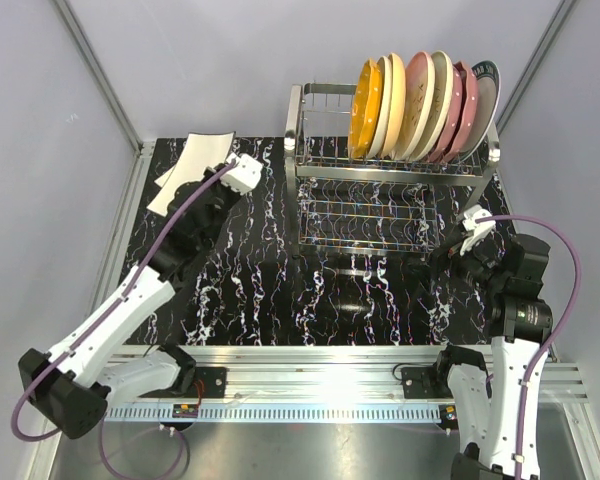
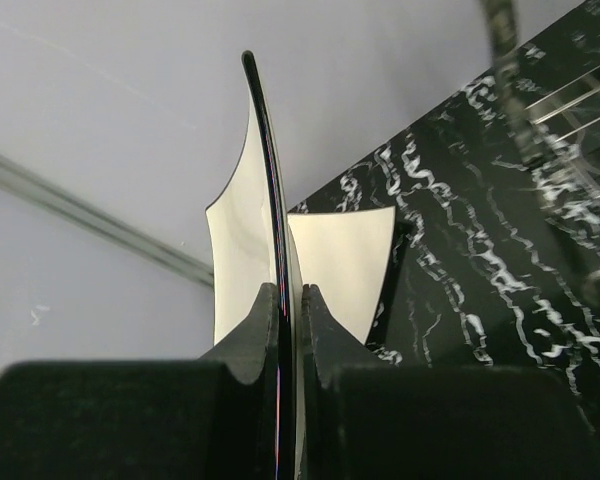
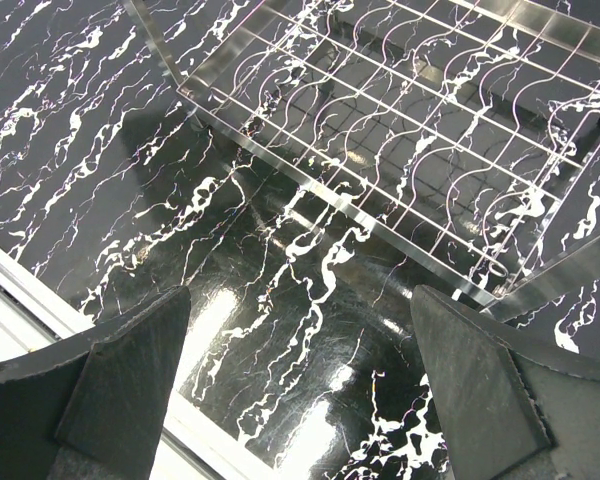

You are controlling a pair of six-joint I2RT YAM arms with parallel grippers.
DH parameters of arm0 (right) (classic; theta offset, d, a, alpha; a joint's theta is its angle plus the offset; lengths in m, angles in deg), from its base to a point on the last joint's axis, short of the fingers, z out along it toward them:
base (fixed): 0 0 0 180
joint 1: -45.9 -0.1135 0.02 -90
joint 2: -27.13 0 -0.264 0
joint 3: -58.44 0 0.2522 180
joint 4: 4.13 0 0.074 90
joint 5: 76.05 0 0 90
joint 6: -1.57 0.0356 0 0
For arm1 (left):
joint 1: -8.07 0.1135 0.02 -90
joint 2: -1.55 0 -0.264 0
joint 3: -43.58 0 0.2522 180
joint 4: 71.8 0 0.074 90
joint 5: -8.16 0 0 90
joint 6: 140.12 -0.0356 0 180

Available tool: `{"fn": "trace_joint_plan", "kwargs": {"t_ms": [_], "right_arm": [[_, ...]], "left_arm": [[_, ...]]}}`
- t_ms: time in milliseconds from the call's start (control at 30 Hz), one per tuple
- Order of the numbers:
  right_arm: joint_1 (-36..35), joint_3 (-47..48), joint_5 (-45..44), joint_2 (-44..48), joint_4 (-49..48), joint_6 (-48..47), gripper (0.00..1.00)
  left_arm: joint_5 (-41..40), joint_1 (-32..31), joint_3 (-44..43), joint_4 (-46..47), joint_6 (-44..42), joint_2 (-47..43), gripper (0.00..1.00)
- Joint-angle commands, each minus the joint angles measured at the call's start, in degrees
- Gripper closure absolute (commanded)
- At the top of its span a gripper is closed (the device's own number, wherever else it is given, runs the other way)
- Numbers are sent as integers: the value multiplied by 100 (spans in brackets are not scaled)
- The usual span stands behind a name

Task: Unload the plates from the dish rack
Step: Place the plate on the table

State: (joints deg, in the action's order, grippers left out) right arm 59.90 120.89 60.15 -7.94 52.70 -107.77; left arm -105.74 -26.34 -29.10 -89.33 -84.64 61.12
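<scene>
My left gripper is above the table and needs to go down toward it first, to get the white square plate onto the second white square plate.
Several plates point(image 1: 420, 105) stand on edge in the top tier of the chrome dish rack point(image 1: 325, 165): yellow-orange, cream, pink and one with a dark patterned rim. At the table's far left, my left gripper point(image 1: 220, 172) is shut on the rim of a white square plate point(image 1: 205, 152). The left wrist view shows that plate point(image 2: 235, 240) edge-on between the closed fingers of the left gripper point(image 2: 291, 300). A second white square plate point(image 2: 345, 265) lies just beyond it. My right gripper point(image 1: 448, 255) hangs open and empty over the table, in front of the rack's lower tier point(image 3: 410, 130).
The black marbled tabletop point(image 1: 250, 290) runs between the two arms. A silver rail point(image 1: 320, 365) lines the near edge. Grey walls and a metal strip point(image 2: 90, 225) close in the left side, near the white plates.
</scene>
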Motion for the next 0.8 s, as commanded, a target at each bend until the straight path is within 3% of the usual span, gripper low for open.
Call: {"fn": "trace_joint_plan", "kwargs": {"t_ms": [0,433,767], "right_arm": [[24,106,144,62,-36,-88,0],[24,167,223,-17,96,-202,0],[24,220,215,-123,202,-273,0]], "left_arm": [[289,347,3,1712,-477,54,100],[685,1428,-59,3284,-608,2066,100],[1080,1842,-611,3682,-1275,3648,100]]}}
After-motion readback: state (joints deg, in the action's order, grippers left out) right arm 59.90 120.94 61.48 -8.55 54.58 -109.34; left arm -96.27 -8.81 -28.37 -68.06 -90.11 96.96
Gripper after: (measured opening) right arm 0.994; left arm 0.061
